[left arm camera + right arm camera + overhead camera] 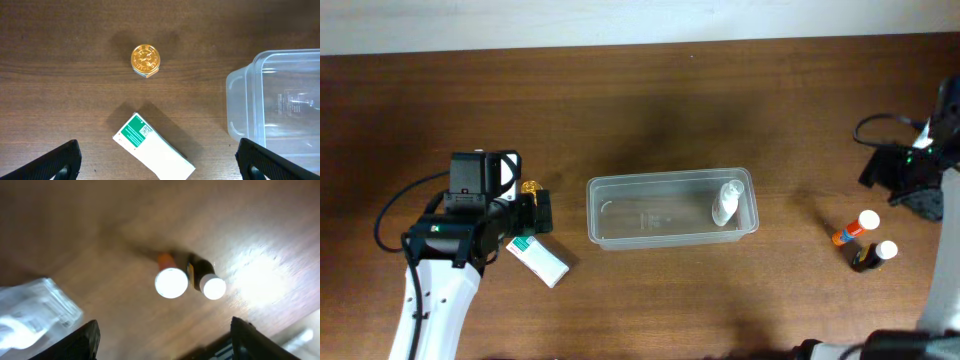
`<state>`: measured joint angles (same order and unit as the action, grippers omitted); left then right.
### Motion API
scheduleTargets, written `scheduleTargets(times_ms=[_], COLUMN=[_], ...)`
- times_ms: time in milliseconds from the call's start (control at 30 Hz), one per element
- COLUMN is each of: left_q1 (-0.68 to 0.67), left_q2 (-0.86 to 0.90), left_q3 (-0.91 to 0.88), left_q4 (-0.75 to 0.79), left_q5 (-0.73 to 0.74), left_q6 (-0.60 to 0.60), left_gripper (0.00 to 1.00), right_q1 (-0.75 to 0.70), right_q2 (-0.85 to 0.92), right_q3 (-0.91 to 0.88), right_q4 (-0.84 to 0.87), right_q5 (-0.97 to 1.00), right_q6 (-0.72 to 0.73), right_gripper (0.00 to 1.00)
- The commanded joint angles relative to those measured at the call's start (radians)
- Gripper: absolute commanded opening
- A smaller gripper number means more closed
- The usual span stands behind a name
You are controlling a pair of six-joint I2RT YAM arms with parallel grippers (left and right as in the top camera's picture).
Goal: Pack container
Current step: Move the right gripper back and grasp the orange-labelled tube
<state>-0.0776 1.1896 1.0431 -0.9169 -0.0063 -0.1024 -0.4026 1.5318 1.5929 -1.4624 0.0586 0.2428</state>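
Note:
My right gripper should next go down open around the orange bottle's white cap (868, 220) (171, 283) and close, because the cap is below the gripper, between its fingers.
The clear plastic container (670, 210) sits mid-table with a small white bottle (726, 203) standing inside at its right end. Its corner shows in the left wrist view (250, 95) and blurred in the right wrist view (30, 310). My left gripper (157, 167) is open above a white box with a green label (152, 150), also seen overhead (538, 257). A small gold-capped jar (145, 60) stands beyond it (530, 187). My right gripper (165, 342) is open, high over an orange bottle with a white cap (171, 281) and a dark bottle with a white cap (210, 285).
In the overhead view the orange bottle (855, 229) and the dark bottle (873, 256) stand at the right side. A black cable (885, 122) loops near the right arm. The brown wooden table (640, 100) ends at a white wall at the back.

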Motion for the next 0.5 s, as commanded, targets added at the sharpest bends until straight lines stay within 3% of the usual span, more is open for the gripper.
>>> scheduleTargets(times_ms=[0, 200, 467], left_q1=[0.004, 0.004, 0.004], left_q2=[0.007, 0.007, 0.007], left_q3=[0.019, 0.019, 0.019], left_q4=[0.003, 0.003, 0.003], left_q5=[0.01, 0.011, 0.011], left_q6=[-0.01, -0.01, -0.01], left_gripper=[0.99, 0.99, 0.99], right_q1=[-0.038, -0.05, -0.05], right_q2=[0.013, 0.013, 0.013], right_q3=[-0.14, -0.326, -0.4], right_q4=[0.057, 0.214, 0.335], right_q5=[-0.033, -0.032, -0.031], right_q6=[-0.018, -0.028, -0.029], right_gripper=[0.75, 0.76, 0.72])
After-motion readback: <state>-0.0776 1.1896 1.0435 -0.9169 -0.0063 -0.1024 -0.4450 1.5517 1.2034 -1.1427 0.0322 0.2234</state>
